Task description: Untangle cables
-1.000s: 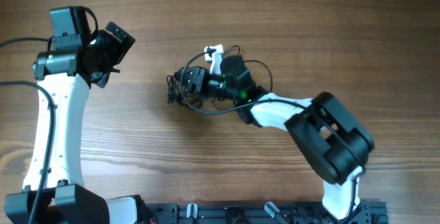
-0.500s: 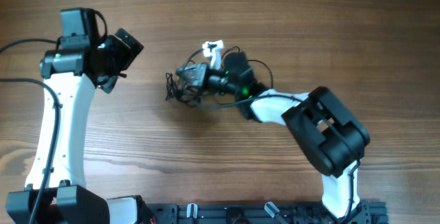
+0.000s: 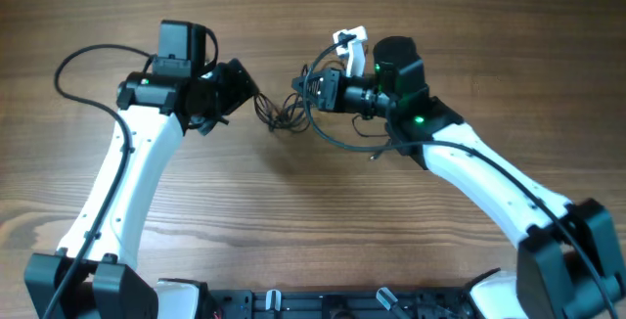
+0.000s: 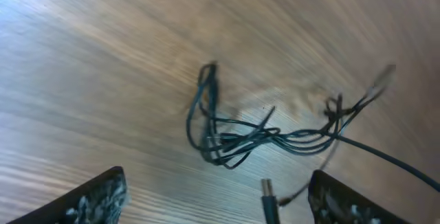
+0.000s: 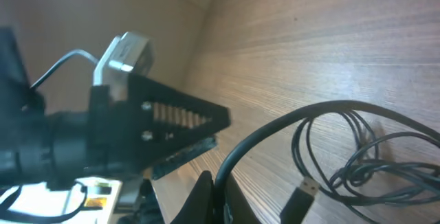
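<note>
My right gripper moves toward the right in the overhead view next, over the clear tabletop. It then releases the cord, since the cord runs into the tangle (image 4: 237,138).
The cables (image 3: 281,115) are thin black cords bunched in a loose tangle on the wooden table between my two grippers. A longer loop (image 3: 337,141) curves below the right gripper and ends in a plug tip (image 3: 372,156). My right gripper (image 3: 307,92) is shut on one black cord (image 5: 237,159), with a USB plug (image 5: 301,198) lying beside it. My left gripper (image 3: 245,89) is open and empty just left of the tangle. In the left wrist view the tangle (image 4: 237,138) lies ahead of the open fingers (image 4: 218,186), with a USB plug (image 4: 269,198) between them.
The wooden table (image 3: 411,25) extends all around. The left arm's own thick cable (image 3: 83,60) loops at the left. A black rail (image 3: 333,304) runs along the front edge. The left gripper (image 5: 155,121) shows close in the right wrist view.
The left arm has swung right, up to the tangle. The right arm has moved up and to the right, dragging the cables with it and drawing out a loop.
</note>
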Controlling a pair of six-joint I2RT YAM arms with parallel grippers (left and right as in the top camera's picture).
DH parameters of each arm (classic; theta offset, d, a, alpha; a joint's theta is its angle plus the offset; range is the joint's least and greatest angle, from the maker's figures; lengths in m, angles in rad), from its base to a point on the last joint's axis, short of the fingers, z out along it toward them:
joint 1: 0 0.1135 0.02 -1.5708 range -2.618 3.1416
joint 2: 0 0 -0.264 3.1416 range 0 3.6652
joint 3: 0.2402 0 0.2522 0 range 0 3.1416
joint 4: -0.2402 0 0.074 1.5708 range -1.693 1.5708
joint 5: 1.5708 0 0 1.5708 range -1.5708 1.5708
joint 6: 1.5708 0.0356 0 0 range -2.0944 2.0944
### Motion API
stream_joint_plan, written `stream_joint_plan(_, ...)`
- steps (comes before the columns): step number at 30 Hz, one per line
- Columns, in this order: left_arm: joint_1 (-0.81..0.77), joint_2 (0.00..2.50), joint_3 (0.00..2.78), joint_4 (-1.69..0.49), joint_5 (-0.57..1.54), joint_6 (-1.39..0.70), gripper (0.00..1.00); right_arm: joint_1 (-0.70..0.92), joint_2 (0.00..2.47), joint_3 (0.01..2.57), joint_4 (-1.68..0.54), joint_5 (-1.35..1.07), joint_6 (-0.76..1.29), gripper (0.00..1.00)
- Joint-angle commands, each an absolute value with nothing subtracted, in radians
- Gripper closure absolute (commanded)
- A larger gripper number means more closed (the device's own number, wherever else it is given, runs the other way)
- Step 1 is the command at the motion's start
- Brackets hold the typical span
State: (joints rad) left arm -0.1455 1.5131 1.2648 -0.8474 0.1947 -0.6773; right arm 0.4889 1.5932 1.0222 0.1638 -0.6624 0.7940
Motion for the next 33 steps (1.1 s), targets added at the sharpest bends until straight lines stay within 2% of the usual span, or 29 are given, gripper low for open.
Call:
stream_joint_plan(1, -0.192, 1.521, 1.258, -0.834, 0.239, -0.609, 0.16, 0.49, 1.561, 1.031, 0.118, -0.649, 0.725, 0.96)
stream_joint_plan(4, -0.229, 1.522, 1.243, -0.833, 0.233, -0.609, 0.22, 0.49, 1.56, 1.03, 0.091, -0.668, 0.698, 0.95)
stream_joint_plan(9, -0.247, 1.523, 1.139, -0.794, 0.216, -0.682, 0.17, 0.49, 1.557, 1.031, 0.094, -0.675, 0.698, 0.95)
stream_joint_plan(11, -0.247, 1.525, 1.078, -0.749, 0.216, -0.733, 0.27, 0.49, 1.557, 1.03, 0.093, -0.679, 0.698, 0.95)
stream_joint_plan(15, -0.247, 1.541, 0.937, -0.558, 0.22, -0.772, 0.32, 0.49, 1.557, 1.03, 0.093, -0.713, 0.699, 0.96)
stream_joint_plan(17, -0.247, 1.563, 0.888, -0.46, 0.22, -0.775, 0.43, 0.49, 1.557, 1.031, 0.092, -0.741, 0.698, 0.95)
stream_joint_plan(20, -0.247, 1.625, 0.869, -0.418, 0.215, -0.775, 0.71, 0.488, 1.538, 1.031, 0.092, -0.735, 0.657, 0.95)
stream_joint_plan(21, -0.247, 1.65, 0.869, -0.418, 0.215, -0.774, 0.84, 0.484, 1.52, 1.031, 0.092, -0.717, 0.629, 0.95)
stream_joint_plan(22, -0.247, 1.673, 0.869, -0.419, 0.215, -0.77, 0.92, 0.476, 1.5, 1.031, 0.088, -0.694, 0.602, 0.95)
stream_joint_plan(23, -0.247, 1.7, 0.869, -0.422, 0.207, -0.77, 0.96, 0.463, 1.475, 1.031, 0.079, -0.662, 0.58, 0.96)
stream_joint_plan(29, -0.21, 1.728, 0.87, -0.481, 0.076, -0.739, 0.96, 0.272, 1.176, 1.031, -0.269, -0.2, 0.494, 0.95)
stream_joint_plan(32, -0.153, 1.636, 0.871, -0.44, 0.108, -0.684, 0.96, 0.155, 1.055, 1.031, -0.537, 0.038, 0.498, 0.95)
stream_joint_plan(33, -0.132, 1.571, 0.871, -0.388, 0.183, -0.637, 0.96, 0.117, 1.031, 1.03, -0.643, 0.08, 0.498, 0.95)
